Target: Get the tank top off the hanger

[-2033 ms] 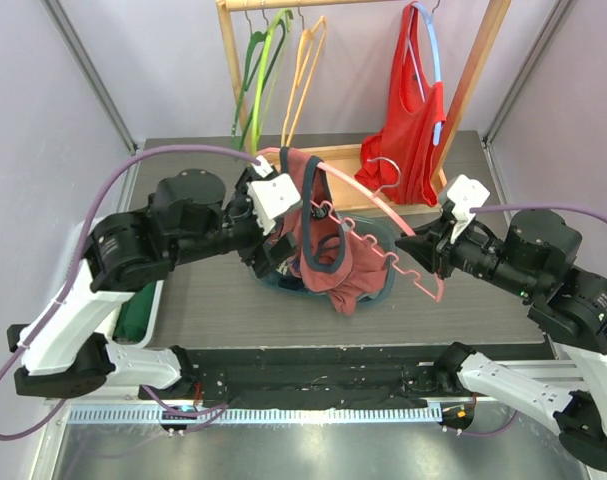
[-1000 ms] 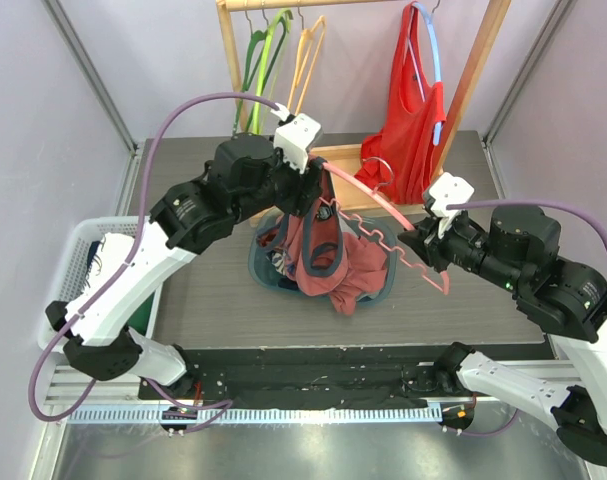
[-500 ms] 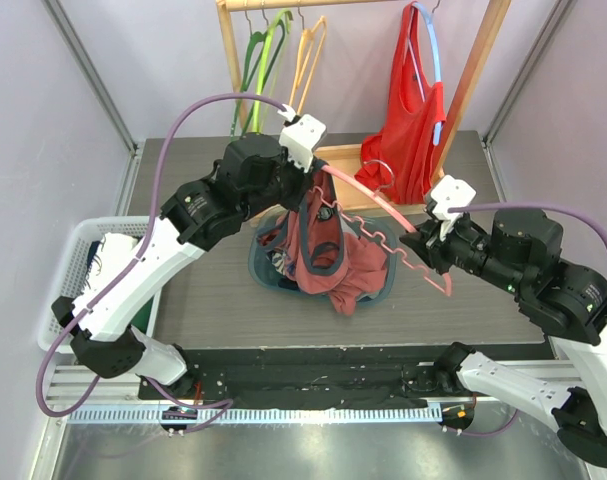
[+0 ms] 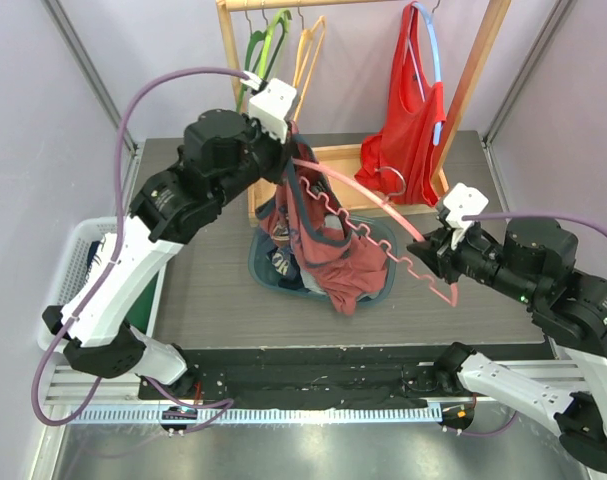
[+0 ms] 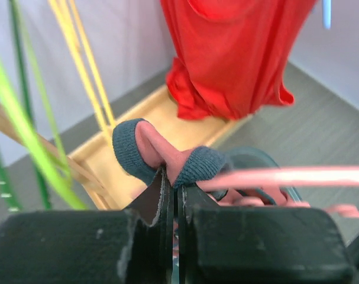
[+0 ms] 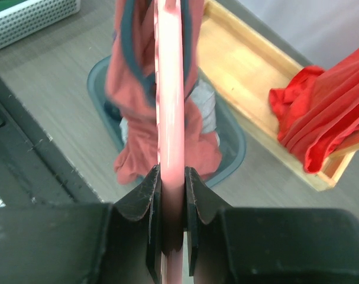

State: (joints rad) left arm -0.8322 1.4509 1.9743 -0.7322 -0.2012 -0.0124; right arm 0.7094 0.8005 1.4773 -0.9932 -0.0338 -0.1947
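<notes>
The teal basin point(image 5: 250, 158) is below my left gripper, so my left gripper needs to lower the tank top's trimmed strap down into it next and release the strap.
A salmon tank top point(image 4: 331, 258) with blue-grey trim hangs from a pink hanger point(image 4: 375, 206) held slantwise over a teal basin. My left gripper point(image 4: 287, 160) is at the hanger's upper left end, shut on a trimmed strap point(image 5: 167, 155) of the tank top, which bulges out above the closed jaws of the left gripper point(image 5: 176, 184). The hanger point(image 5: 285, 176) runs off to the right just beside it. My right gripper point(image 4: 431, 256) is shut on the hanger's lower right end. In the right wrist view the hanger point(image 6: 170, 89) rises straight from the right gripper point(image 6: 172, 183), with the tank top point(image 6: 129, 83) draped around its far part.
The teal basin point(image 4: 388, 283) holds more clothes under the tank top. A wooden rack point(image 4: 473, 80) at the back carries green point(image 4: 263, 70) and yellow point(image 4: 305, 65) hangers and a red top point(image 4: 408, 135) on a blue hanger. A white basket point(image 4: 93, 265) stands at the left.
My left gripper has closed on the strap and risen toward the back left, stretching the tank top upward. The right gripper has shifted slightly right with the hanger.
</notes>
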